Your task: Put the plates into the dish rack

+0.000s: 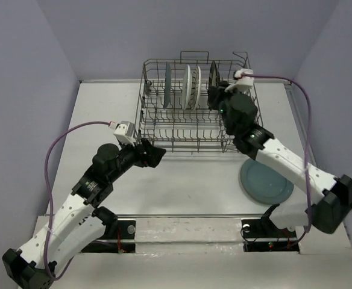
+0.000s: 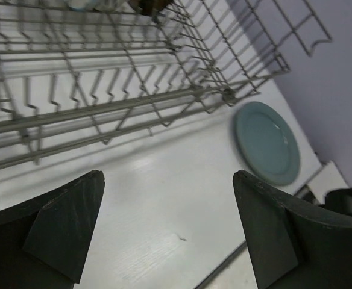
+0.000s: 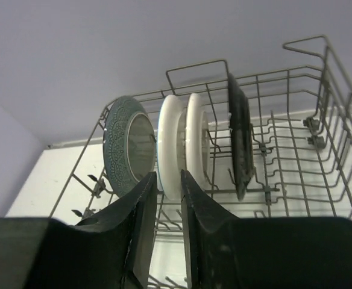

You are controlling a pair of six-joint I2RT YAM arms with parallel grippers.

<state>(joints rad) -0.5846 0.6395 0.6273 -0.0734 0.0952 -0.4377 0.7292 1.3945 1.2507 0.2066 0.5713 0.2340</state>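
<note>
The teal-grey plate lies flat outside the rack, so I will move my left gripper to the right in the top view and down onto the plate's nearer rim.
The grey wire dish rack stands at the back of the table. Upright in it, from left to right, are a blue floral plate, two white plates whose patterns I cannot tell apart, and a dark plate. A plain teal-grey plate lies flat on the table to the front right of the rack. My right gripper hovers over the rack's right part beside the dark plate, its jaws a narrow gap apart and empty. My left gripper is wide open and empty in front of the rack.
In the left wrist view the rack's front wall lies just ahead and the teal-grey plate to the right. The right wrist view looks along the rack's tines at the standing plates. Lilac walls close in the table.
</note>
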